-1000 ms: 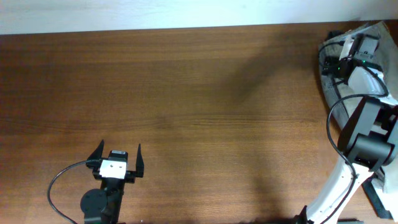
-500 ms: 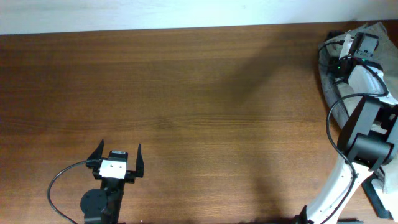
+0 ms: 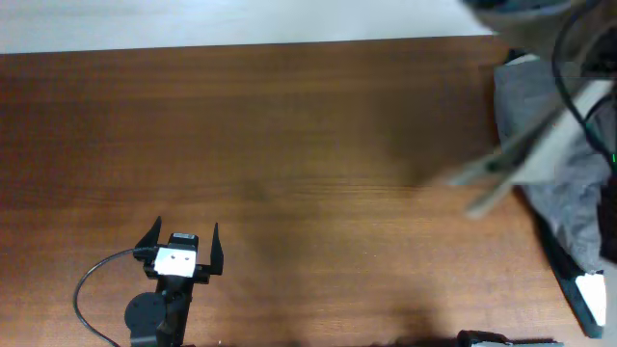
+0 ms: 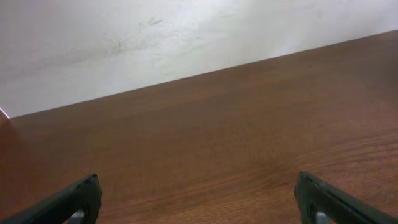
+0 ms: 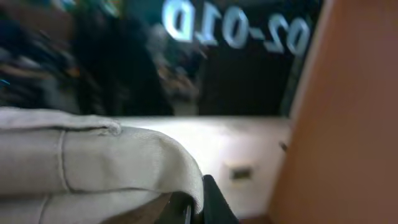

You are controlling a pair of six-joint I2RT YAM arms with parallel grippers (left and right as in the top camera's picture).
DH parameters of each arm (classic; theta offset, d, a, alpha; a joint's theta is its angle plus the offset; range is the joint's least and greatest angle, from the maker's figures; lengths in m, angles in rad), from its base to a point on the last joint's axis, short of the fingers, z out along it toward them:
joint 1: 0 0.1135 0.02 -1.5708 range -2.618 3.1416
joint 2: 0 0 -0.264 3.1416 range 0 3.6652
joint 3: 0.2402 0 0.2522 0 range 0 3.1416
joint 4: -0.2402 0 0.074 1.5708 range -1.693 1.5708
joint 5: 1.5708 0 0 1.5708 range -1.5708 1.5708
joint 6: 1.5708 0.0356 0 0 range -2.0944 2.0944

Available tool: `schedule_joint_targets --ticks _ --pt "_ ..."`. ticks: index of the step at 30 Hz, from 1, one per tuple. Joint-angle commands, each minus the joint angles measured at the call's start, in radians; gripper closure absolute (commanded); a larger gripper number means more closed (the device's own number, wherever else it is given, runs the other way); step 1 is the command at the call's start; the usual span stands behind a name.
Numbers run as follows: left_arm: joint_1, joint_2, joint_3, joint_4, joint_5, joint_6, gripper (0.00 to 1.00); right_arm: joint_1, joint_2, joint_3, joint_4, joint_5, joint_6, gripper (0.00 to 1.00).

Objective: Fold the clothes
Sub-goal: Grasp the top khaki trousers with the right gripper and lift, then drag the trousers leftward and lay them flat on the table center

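Observation:
Next, my right gripper will sweep the beige garment over the table's bare middle and release it, as that spot lies to its left in the overhead view.
A heap of grey clothes [image 3: 569, 198] lies at the table's right edge. A pale beige garment [image 3: 511, 166] shows as a motion-blurred streak in front of it, lifted off the heap. In the right wrist view the same cream cloth [image 5: 93, 168] fills the lower left, and my right gripper [image 5: 200, 204] is shut on its hem. The right arm [image 3: 525, 8] is a dark blur at the top right of the overhead view. My left gripper [image 3: 183, 243] rests near the front left, open, with only bare wood between its fingertips [image 4: 71, 200].
The brown wooden table [image 3: 289, 145] ends at a white wall [image 4: 155, 37] along its far edge. A black base with a white part [image 3: 588, 294] sits at the front right corner. The left arm's cable [image 3: 92, 280] loops beside its base.
The right gripper has shut on the pale garment in the heap and swung up and away fast, dragging the cloth out. The left arm has not moved.

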Motion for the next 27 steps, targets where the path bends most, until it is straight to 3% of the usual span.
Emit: schedule_joint_targets --ticks 1,7,9,10,14,19,20,21,23,27 --pt "-0.004 -0.005 -0.005 -0.002 0.003 0.01 0.01 0.15 -0.001 0.024 0.01 -0.195 0.116 0.96" --pt "-0.004 -0.005 -0.005 -0.001 0.003 0.009 0.01 0.552 0.258 0.024 0.109 -0.271 0.148 0.97" --pt "-0.004 -0.005 -0.005 -0.001 0.003 0.009 0.01 0.574 0.284 0.024 0.186 -0.22 0.148 0.96" --pt "-0.004 -0.005 -0.005 -0.001 0.003 0.009 0.01 0.565 0.29 0.024 0.205 0.005 0.143 0.96" --pt "-0.004 -0.005 -0.005 -0.002 0.003 0.009 0.01 0.522 0.289 0.048 0.241 0.406 -0.126 0.96" --pt "-0.004 -0.005 -0.005 -0.001 0.003 0.01 0.01 0.591 0.31 0.102 0.207 0.205 -0.024 0.96" --pt "-0.004 -0.005 -0.005 -0.001 0.003 0.01 0.01 0.679 0.351 0.102 0.151 -0.022 -0.005 0.31" --pt "-0.004 -0.005 -0.005 -0.002 0.003 0.01 0.01 0.744 0.379 0.102 0.106 -0.061 -0.011 0.01" --pt "-0.004 -0.005 -0.005 -0.002 0.003 0.009 0.01 0.767 0.378 0.102 0.041 -0.019 -0.016 0.01" --pt "-0.004 -0.005 -0.005 -0.001 0.003 0.01 0.01 0.658 0.365 0.102 -0.224 0.003 0.07 0.01"
